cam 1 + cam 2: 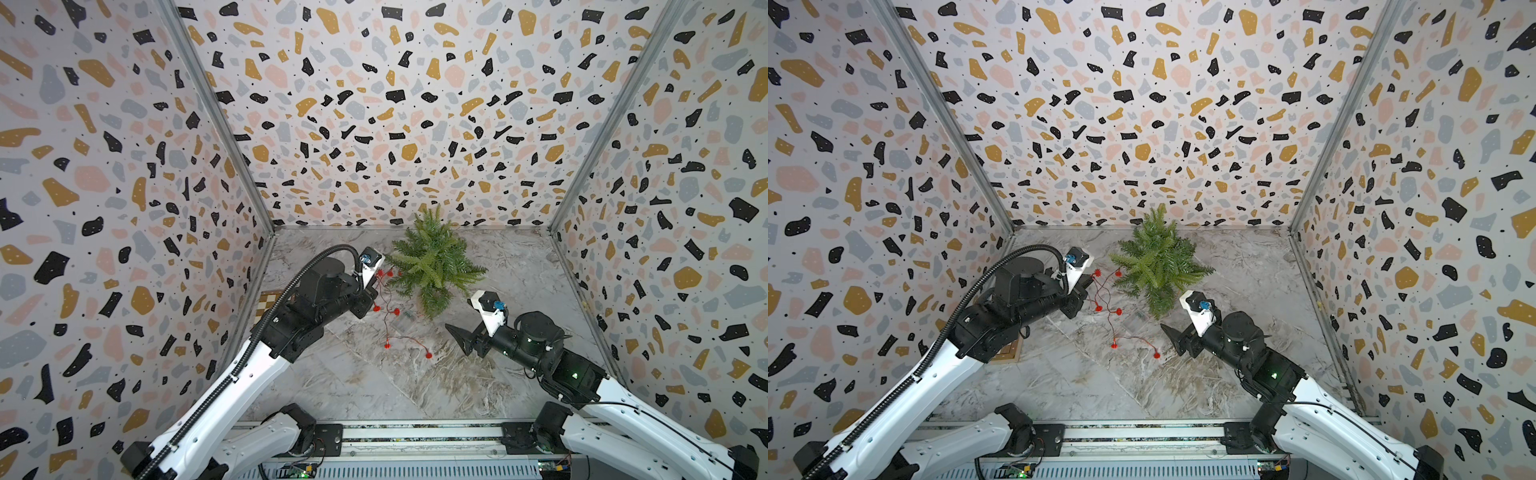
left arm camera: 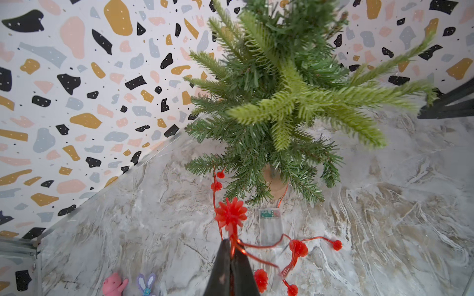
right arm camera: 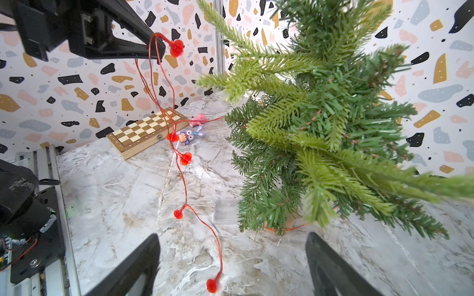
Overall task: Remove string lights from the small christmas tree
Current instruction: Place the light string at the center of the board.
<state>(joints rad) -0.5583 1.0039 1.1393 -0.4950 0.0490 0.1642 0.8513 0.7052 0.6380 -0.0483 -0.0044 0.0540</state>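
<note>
My left gripper will pull away from the tree [image 1: 434, 262], because a piece of the string lights still reaches its low branches. Then it will go down and let go of the red wire, as open marble floor is below.
The small christmas tree [image 1: 434, 262] [image 1: 1156, 259] stands upright near the back wall on a round wooden foot. My left gripper [image 2: 232, 246] [image 1: 374, 284] is shut on the red wire of the string lights [image 2: 297, 248] just left of the tree, above the floor. From it the string lights [image 3: 184, 159] [image 1: 388, 316] hang down and trail over the marble floor. One strand still reaches the tree's low branches, and wire lies around the foot. Their clear box [image 2: 270, 226] [image 3: 225, 211] lies beside the foot. My right gripper [image 3: 233, 235] [image 1: 457, 338] is open and holds nothing, in front of the tree [image 3: 320, 115].
A folded chessboard [image 3: 146, 130] lies against the left wall, mostly under my left arm. A pink toy [image 3: 197, 119] and a purple rabbit toy [image 3: 191, 135] lie beside it. Terrazzo-patterned walls close in three sides. The arms' rail [image 1: 415, 432] runs along the front.
</note>
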